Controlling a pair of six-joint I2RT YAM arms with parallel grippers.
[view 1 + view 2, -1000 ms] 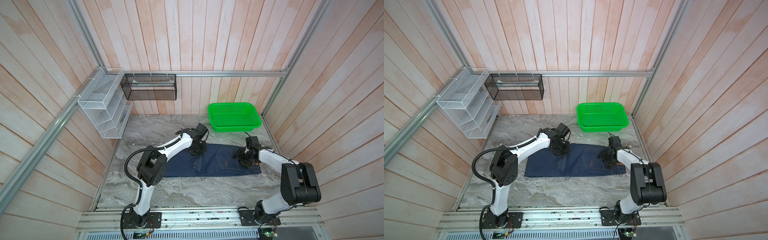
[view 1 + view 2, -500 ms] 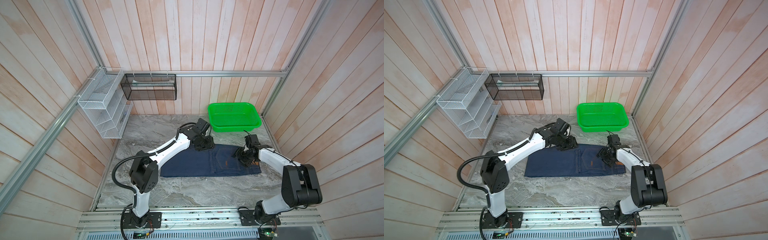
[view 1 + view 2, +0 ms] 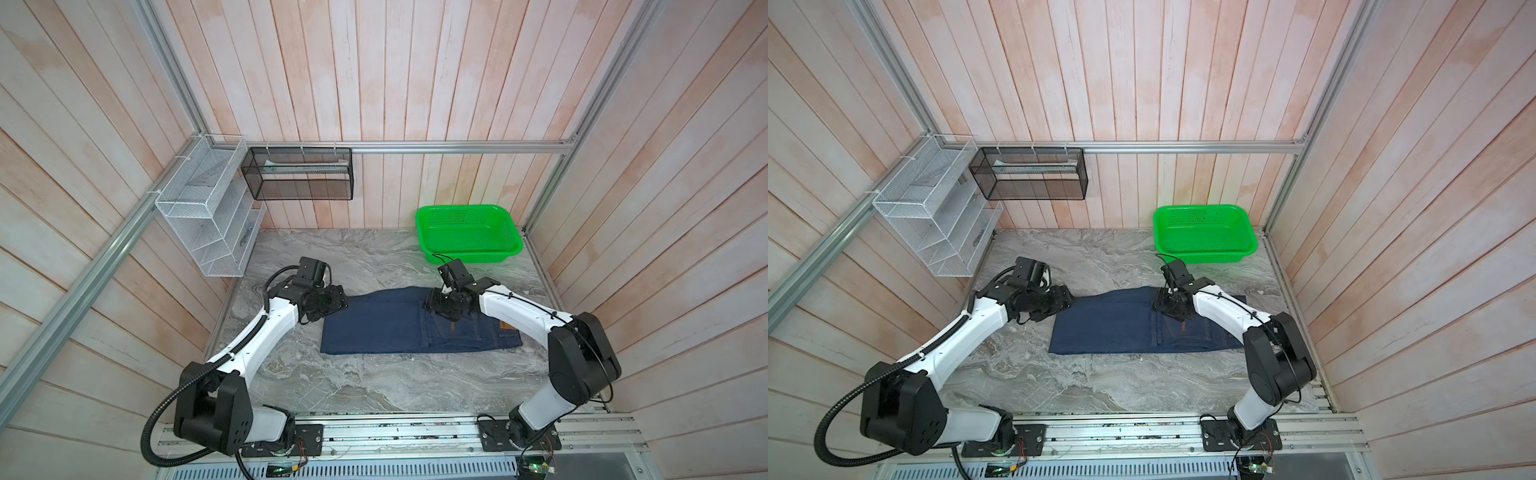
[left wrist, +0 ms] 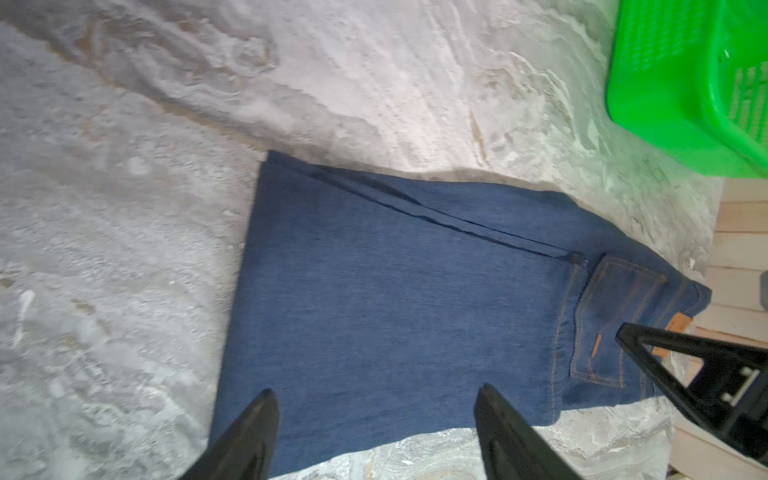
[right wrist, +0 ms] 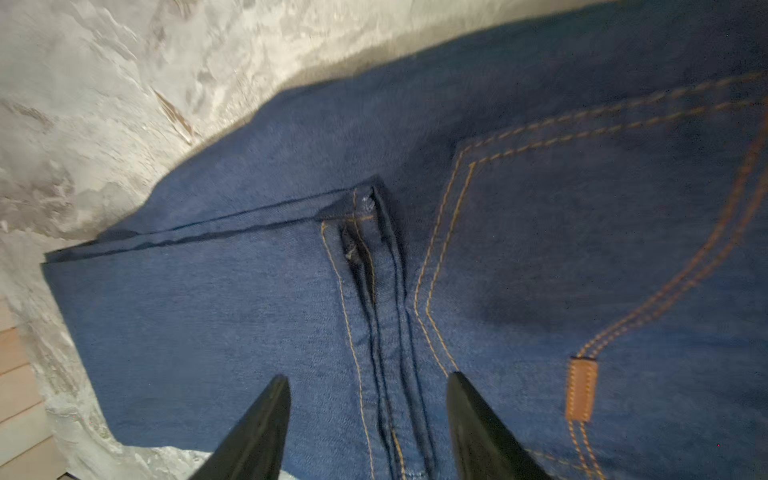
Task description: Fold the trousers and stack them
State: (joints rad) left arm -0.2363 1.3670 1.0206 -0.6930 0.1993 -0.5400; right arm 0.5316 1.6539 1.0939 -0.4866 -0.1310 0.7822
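My left gripper's open fingers are hovering above the edge of the trousers' folded end [image 3: 323, 325] [image 4: 242, 280], so I will lower them onto it next, away from my right gripper.
The trousers [image 3: 386, 328] [image 3: 1113, 328] are dark blue jeans, folded into a flat rectangle on the marble table, waistband and brown patch [image 3: 508, 328] to the right. My left gripper [image 3: 338, 301] [image 3: 1065, 303] hovers open at their far left corner; in the left wrist view its fingers [image 4: 376, 392] frame bare denim [image 4: 395, 291] and hold nothing. My right gripper [image 3: 442, 305] [image 3: 1169, 307] stands over the middle of the trousers beside the back pocket. Its open jaws [image 5: 369, 378] straddle the stitched leg hem [image 5: 365, 266] without pinching it.
A green plastic basket [image 3: 469, 232] [image 3: 1204, 232] [image 4: 685, 83] stands at the table's back right. A white wire rack [image 3: 208, 212] and a black mesh bin [image 3: 299, 174] hang on the walls at the back left. Wooden walls close in on the table on three sides.
My left gripper opened, let go of the denim and drew back left from the middle to the trousers' left corner. My right gripper slid left toward the middle and narrowed slightly.
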